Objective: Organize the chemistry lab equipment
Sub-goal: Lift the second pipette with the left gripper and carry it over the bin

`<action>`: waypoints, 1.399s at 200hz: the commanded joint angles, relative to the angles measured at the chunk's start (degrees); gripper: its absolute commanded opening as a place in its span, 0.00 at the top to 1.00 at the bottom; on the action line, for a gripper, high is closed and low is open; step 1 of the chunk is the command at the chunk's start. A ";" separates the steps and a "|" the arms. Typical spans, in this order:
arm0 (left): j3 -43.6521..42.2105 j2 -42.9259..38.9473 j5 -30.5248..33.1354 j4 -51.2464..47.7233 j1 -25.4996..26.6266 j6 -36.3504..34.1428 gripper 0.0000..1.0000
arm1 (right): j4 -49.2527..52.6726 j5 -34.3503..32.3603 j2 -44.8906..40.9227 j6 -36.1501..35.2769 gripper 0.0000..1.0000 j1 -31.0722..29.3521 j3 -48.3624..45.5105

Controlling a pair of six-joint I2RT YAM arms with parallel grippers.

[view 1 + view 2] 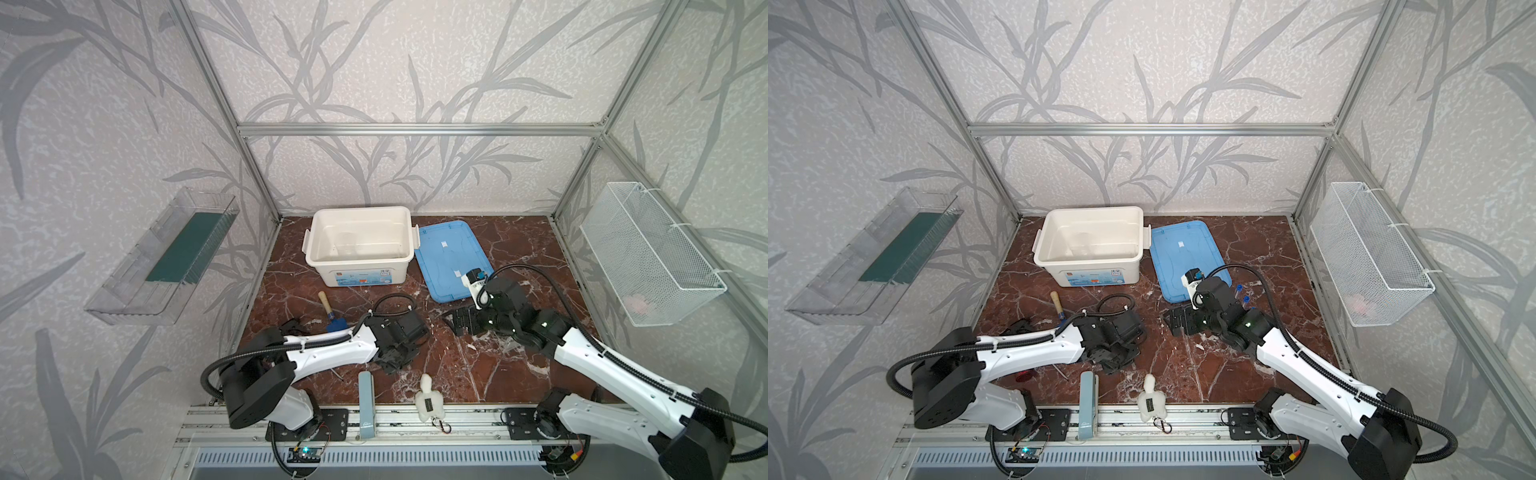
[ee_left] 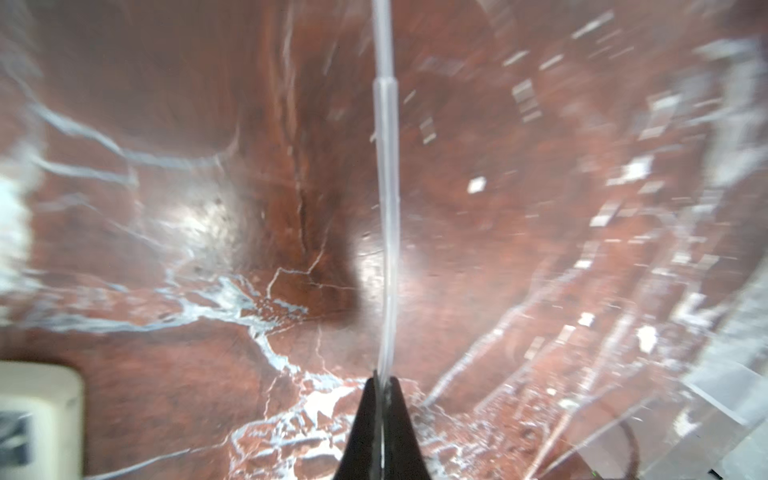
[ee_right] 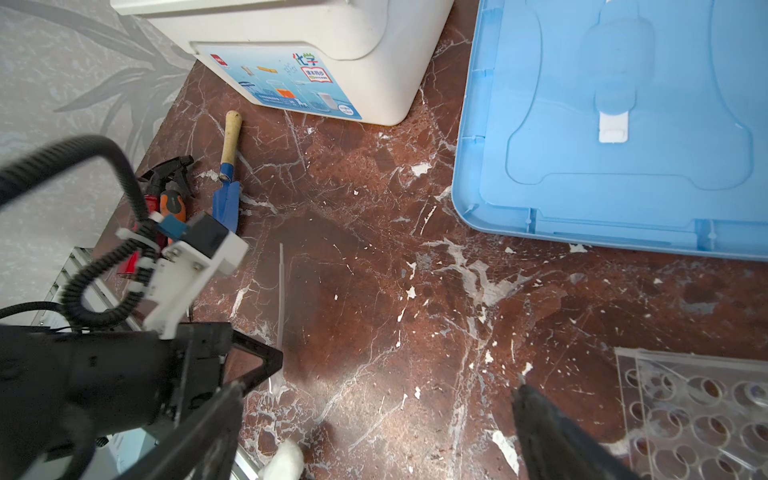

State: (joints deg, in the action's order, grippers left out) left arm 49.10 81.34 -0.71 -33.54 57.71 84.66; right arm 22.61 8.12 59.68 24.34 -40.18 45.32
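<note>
My left gripper should go up, outward, then down into the white bin's end (image 1: 391,238) by the blue lid to release the rod, as the bin is open.
My left gripper (image 2: 384,380) is shut on the end of a thin clear rod (image 2: 385,199), which runs straight out from the fingertips low over the marble floor. In the right wrist view the same rod (image 3: 281,291) sticks out from the left gripper's black tip. My right gripper (image 3: 374,415) is open over bare marble with nothing between its fingers. The clear perforated tube rack (image 3: 698,415) lies just beside it. Two blue-capped tubes (image 1: 1241,293) show behind the right wrist in a top view. In both top views the left gripper (image 1: 392,365) and right gripper (image 1: 453,322) sit mid-floor.
A white bin (image 1: 316,232) stands open at the back, with its blue lid (image 1: 449,257) flat beside it. A blue trowel (image 3: 227,199), an orange-handled screwdriver (image 3: 172,208) and a black spray head (image 3: 174,166) lie at the left. A white hanging scale (image 1: 430,401) and a pale blue case (image 1: 366,399) sit at the front edge.
</note>
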 commanded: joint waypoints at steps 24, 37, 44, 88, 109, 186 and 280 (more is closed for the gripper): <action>8.45 -12.61 14.53 -7.82 -0.82 -17.30 0.97 | -6.34 8.49 -4.40 1.86 0.01 -0.25 2.47; 11.12 -14.80 13.08 -7.80 -3.33 -24.52 0.97 | -7.44 10.30 -3.29 2.54 0.01 -0.25 4.68; 12.92 -15.64 13.84 -9.18 -4.66 -26.56 0.97 | -7.90 11.39 -2.27 2.67 0.01 -0.25 6.33; 29.20 -11.08 2.79 -13.78 -17.96 -47.60 0.97 | -9.47 12.54 7.47 3.01 0.01 0.02 19.38; 39.85 -4.06 2.16 -20.07 -22.07 -54.91 0.97 | -6.20 11.05 13.67 3.44 0.01 0.28 27.18; 64.30 24.27 -15.70 -22.66 -35.67 -67.42 0.97 | -0.46 10.35 30.48 6.93 0.01 5.68 44.01; 76.42 46.05 -30.45 -23.44 -39.25 -68.01 1.00 | 6.01 10.05 46.99 3.16 0.00 6.56 57.86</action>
State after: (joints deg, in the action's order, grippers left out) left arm 123.07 126.28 -25.96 -54.96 18.92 18.79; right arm 23.92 18.37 101.91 30.17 -33.78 95.57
